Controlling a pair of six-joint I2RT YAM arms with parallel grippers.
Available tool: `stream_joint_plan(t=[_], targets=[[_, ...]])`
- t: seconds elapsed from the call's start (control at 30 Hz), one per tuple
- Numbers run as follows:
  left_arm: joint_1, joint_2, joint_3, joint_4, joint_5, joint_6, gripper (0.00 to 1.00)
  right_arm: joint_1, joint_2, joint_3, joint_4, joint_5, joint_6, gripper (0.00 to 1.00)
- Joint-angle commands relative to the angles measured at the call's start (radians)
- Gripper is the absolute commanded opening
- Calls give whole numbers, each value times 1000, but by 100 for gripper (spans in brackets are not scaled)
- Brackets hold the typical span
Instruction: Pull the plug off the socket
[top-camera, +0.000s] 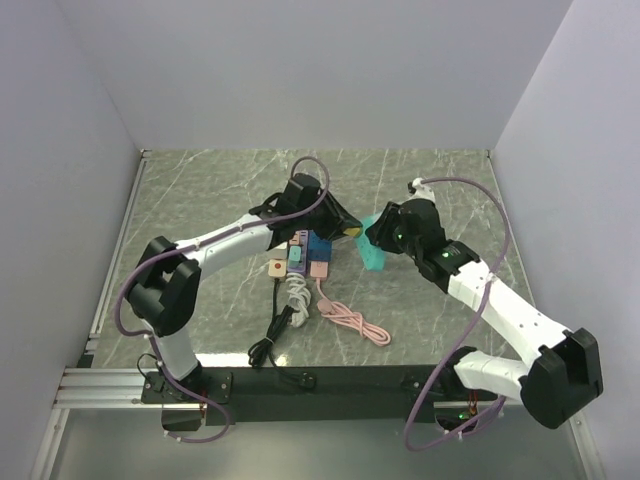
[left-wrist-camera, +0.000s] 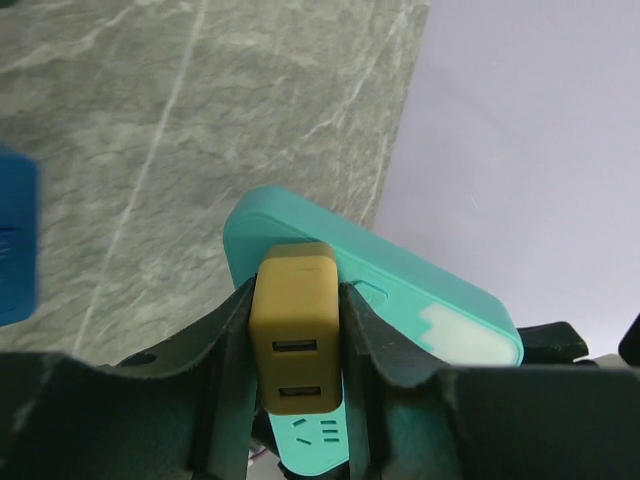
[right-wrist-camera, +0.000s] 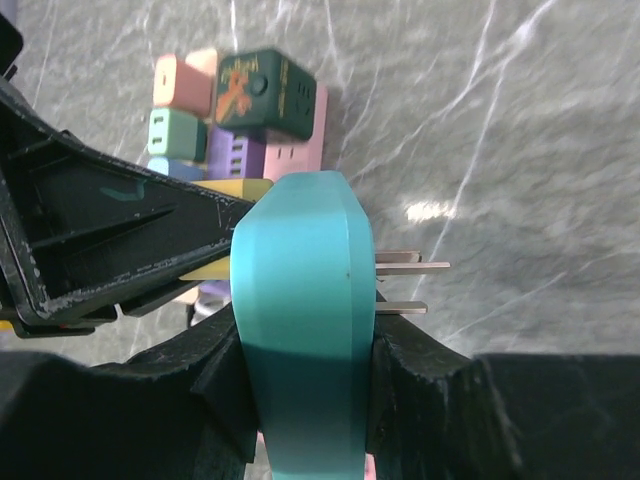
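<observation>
My left gripper pulls to the left in the top view past the crowded adapters next. It then goes down and releases, since bare tabletop lies below on that side.
A mustard-yellow USB plug (left-wrist-camera: 294, 338) sits against the face of a teal socket adapter (left-wrist-camera: 420, 295). My left gripper (left-wrist-camera: 295, 310) is shut on the plug, one finger on each side. My right gripper (right-wrist-camera: 305, 370) is shut on the teal socket (right-wrist-camera: 300, 300), whose metal prongs (right-wrist-camera: 405, 268) stick out on the right. A sliver of the yellow plug (right-wrist-camera: 235, 188) shows at the socket's left side. In the top view both grippers meet mid-table, left gripper (top-camera: 340, 228), right gripper (top-camera: 382, 238), with the socket (top-camera: 372, 257) held above the table.
A cluster of coloured adapters (top-camera: 300, 258) lies just left of the held socket, with a dark green cube (right-wrist-camera: 265, 90) among them. A pink cable (top-camera: 350, 322), a white cable (top-camera: 297, 295) and a black cable (top-camera: 270, 340) trail toward the near edge. Walls enclose the table.
</observation>
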Motion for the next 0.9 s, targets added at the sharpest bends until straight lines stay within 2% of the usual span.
stream_joint_plan(t=[0.0, 0.2, 0.3, 0.43, 0.57, 0.7, 0.73, 0.8, 0.87], targets=[[30, -123, -70, 29, 37, 37, 0, -40, 54, 62, -81, 160, 52, 0], [171, -307, -269, 53, 65, 60, 0, -180, 68, 50, -192, 240, 117, 0], [251, -377, -294, 29, 94, 102, 0, -235, 71, 57, -217, 274, 79, 0], [381, -408, -259, -46, 157, 193, 0, -249, 114, 103, -272, 369, 4, 0], [481, -417, -195, -198, 141, 298, 0, -252, 137, 129, -302, 446, -3, 0], [663, -434, -182, -267, 120, 401, 0, -286, 158, 135, -326, 467, 26, 0], [759, -434, -187, -270, 128, 442, 0, -307, 161, 131, -324, 461, 36, 0], [880, -428, -190, -301, 76, 490, 0, -325, 165, 120, -319, 451, 46, 0], [953, -405, -198, -307, 31, 547, 0, -359, 166, 106, -315, 432, 62, 0]])
